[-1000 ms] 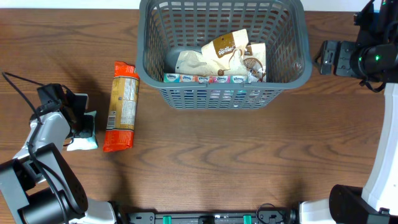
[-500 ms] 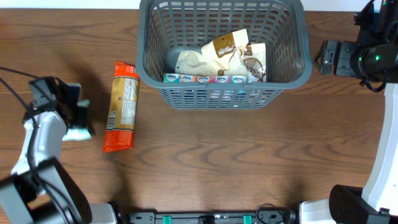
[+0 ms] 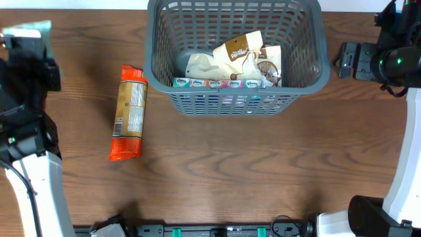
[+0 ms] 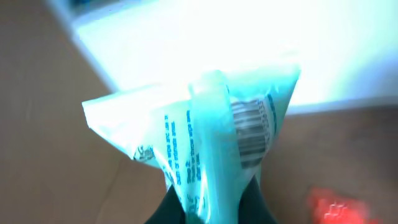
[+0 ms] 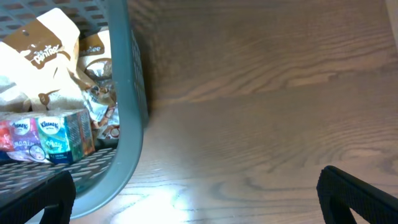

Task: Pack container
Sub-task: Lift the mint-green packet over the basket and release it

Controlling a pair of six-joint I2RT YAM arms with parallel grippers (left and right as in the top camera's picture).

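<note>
I should swing my left gripper past the orange cracker packet and over the brown snack bags (image 3: 240,49) next, because the pinched packet is still outside the container (image 3: 230,102).
The dark grey container (image 3: 230,102) stands at the back middle of the table; it also shows in the right wrist view (image 5: 130,93). It holds tissue packs (image 3: 227,83) and brown snack bags (image 3: 240,49). My left gripper (image 3: 29,46) is raised at the far left, shut on a pale teal-and-white packet (image 3: 33,27). The left wrist view shows that packet (image 4: 205,137) pinched between the fingers (image 4: 211,202). My right gripper (image 3: 348,60) is open and empty, just right of the container; in the right wrist view (image 5: 199,193) the container's corner and bare table lie between its fingers.
A long orange cracker packet (image 3: 128,112) lies on the table left of the container; it shows as a red blur in the left wrist view (image 4: 333,205). The table is dark wood. The arm bases stand at the front corners.
My left gripper has lifted the teal-and-white packet off the table beside the orange packet and risen toward the far left. The right arm has not moved.
</note>
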